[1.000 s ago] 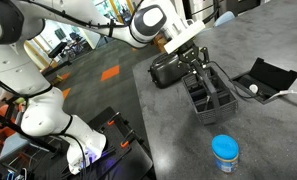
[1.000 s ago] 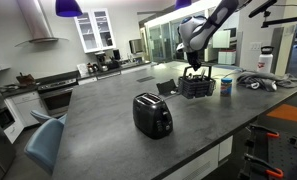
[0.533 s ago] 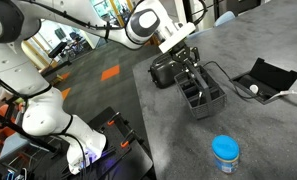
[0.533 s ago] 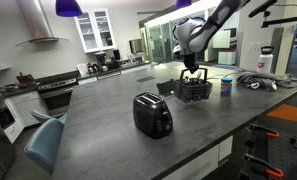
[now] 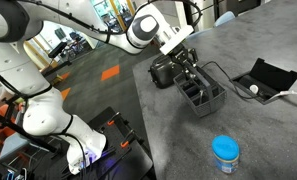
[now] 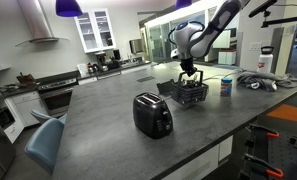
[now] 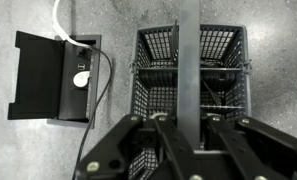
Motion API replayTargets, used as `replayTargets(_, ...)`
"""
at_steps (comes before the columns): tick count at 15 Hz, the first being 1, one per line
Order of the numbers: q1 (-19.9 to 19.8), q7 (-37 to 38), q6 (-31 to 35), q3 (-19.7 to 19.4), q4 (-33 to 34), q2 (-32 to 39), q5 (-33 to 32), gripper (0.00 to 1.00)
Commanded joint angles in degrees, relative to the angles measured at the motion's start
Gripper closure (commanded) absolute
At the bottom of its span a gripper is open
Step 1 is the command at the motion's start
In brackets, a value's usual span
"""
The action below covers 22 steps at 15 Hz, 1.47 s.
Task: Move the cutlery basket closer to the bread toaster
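Note:
My gripper holds the basket by its handle close to the bread toaster, so it should go down, set the basket [image 5: 201,98] [image 7: 222,85] on the counter and let go.
The cutlery basket [image 5: 202,92] is a dark slatted plastic basket with inner compartments and an upright central handle. It shows in both exterior views [image 6: 193,93] and fills the wrist view [image 7: 153,70]. My gripper [image 5: 187,66] is shut on the basket's handle [image 7: 186,60] from above, its fingers either side of the bar [image 7: 187,128]. The bread toaster [image 6: 152,114], squat and black, stands on the grey counter nearer the camera, and shows just behind the basket in the exterior view from above [image 5: 164,71].
A flat black open box [image 5: 264,78] with a white round item and a white cable lies beside the basket; it also shows in the wrist view [image 7: 50,75]. A blue-lidded jar [image 5: 225,152] stands near the counter edge. A grey cloth lies at the far counter end [image 6: 256,81].
The gripper and the basket have shifted across the counter toward the toaster; the gap between the basket and the toaster is smaller.

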Motion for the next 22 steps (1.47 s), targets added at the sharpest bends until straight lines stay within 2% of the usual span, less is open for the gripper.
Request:
replayTargets(1,0.13,0.97,1.62,-0.02,0.19,0.88,-2.82,0.98)
replayTargets(5,0.09,0.74,1.65,0.15,0.23,2.37,-3.53,0.98)
replayTargets(6,0.21,1.14,1.71,0.03,0.14,2.49,-4.09,0.66)
replayTargets(7,0.36,1.79,1.61,-0.12,0.10,2.50,-4.73,0.65)
replayTargets(9,0.28,2.53,2.02,-0.26,-0.31,1.76,-6.01,0.52)
replayTargets(13,-0.49,3.47,1.27,-0.38,-1.23,-2.22,-5.27,0.21)
replayTargets(15,-0.60,3.12,-3.25,-0.46,-0.73,-4.56,-4.04,0.05)
replayTargets(17,-0.99,1.73,-7.93,-0.49,-0.74,-7.50,-1.71,0.00)
replayTargets(22,-1.78,-3.14,-14.46,-1.15,-0.79,-15.16,5.26,0.00)
